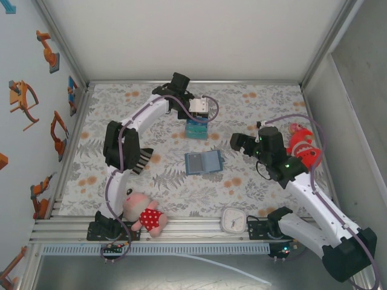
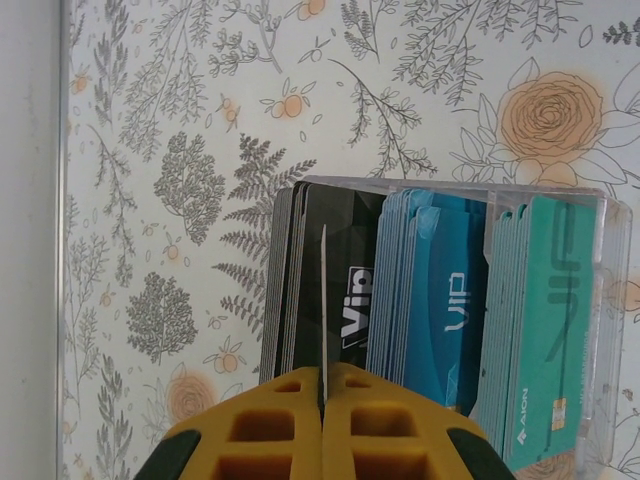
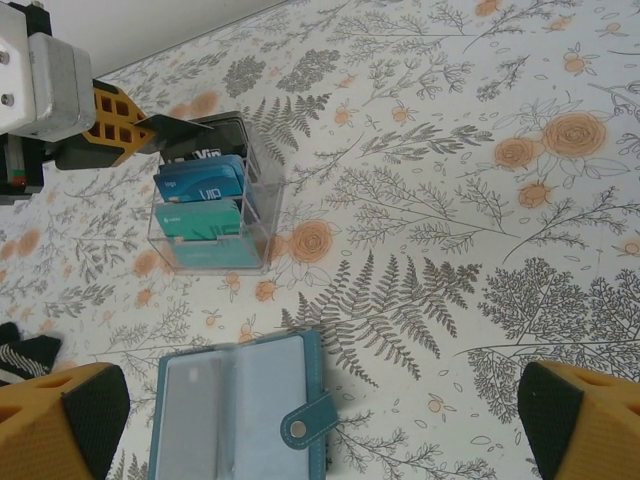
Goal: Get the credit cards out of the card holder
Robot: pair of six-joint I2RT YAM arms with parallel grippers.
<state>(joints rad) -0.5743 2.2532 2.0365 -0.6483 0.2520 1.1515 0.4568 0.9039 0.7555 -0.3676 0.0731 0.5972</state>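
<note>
The gap between the black (image 2: 340, 260) and blue rows is open, so my left gripper will next lower the thin dark credit card in and release it.
The steel-blue card holder (image 1: 204, 162) lies open on the floral mat, its two inner panels up and its snap tab (image 3: 305, 425) off to the right. My right gripper (image 3: 320, 430) hangs open above it, one fingertip (image 3: 70, 415) on each side, nothing between them. My left gripper (image 2: 323, 385) is shut on a thin dark credit card (image 2: 323, 300), seen edge-on, over a clear box (image 2: 450, 185). That box holds rows of black (image 2: 340, 260), blue (image 2: 440, 290) and teal (image 2: 550, 320) credit cards standing upright. The held card is above the black row.
A striped black-and-white sock (image 1: 140, 160) lies by the left arm. A plush doll (image 1: 145, 211) and a small clock (image 1: 232, 220) sit at the near edge. A red toy (image 1: 300, 147) is at the right. White walls enclose the mat.
</note>
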